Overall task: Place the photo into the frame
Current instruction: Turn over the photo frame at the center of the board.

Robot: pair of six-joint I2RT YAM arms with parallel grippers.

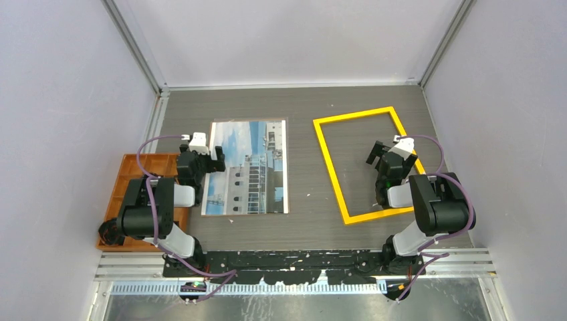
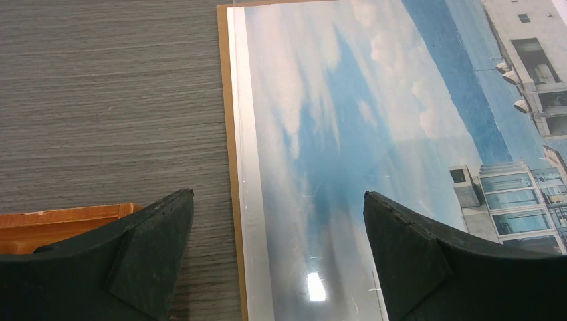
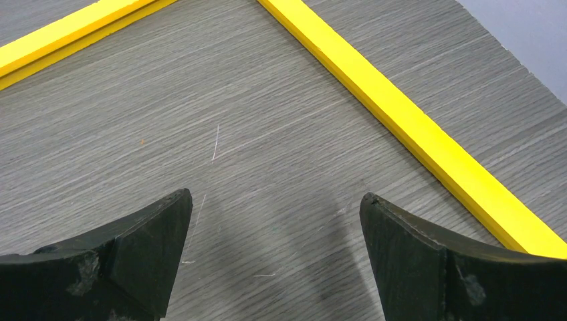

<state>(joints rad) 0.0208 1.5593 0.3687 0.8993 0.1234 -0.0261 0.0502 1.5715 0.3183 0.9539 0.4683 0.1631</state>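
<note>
I need to move my right gripper to the left in the top view next, then down around the frame bar point(image 3: 401, 114) nearest the photo, because only bare table is under the gripper.
The photo point(image 1: 249, 167), a white building under blue cloudy sky, lies face up left of centre on a brown backing board whose edge point(image 2: 225, 134) shows along its left side. A glare spot on the photo point(image 2: 374, 120) suggests a clear pane over it. My left gripper point(image 1: 215, 159) hovers open over the photo's left edge, and in the wrist view this gripper point(image 2: 277, 200) straddles that edge. The yellow frame point(image 1: 330, 170) lies flat to the right with bare table inside. My right gripper point(image 1: 376, 155) is open above that inner area, the gripper point(image 3: 275, 200) empty beside a frame bar point(image 3: 401, 114).
An orange compartment tray point(image 1: 130, 177) sits at the left table edge beside the left arm, its corner point(image 2: 60, 224) close to the left finger. Grey walls enclose the table point(image 1: 304, 167) on three sides. A strip of table separates photo and frame.
</note>
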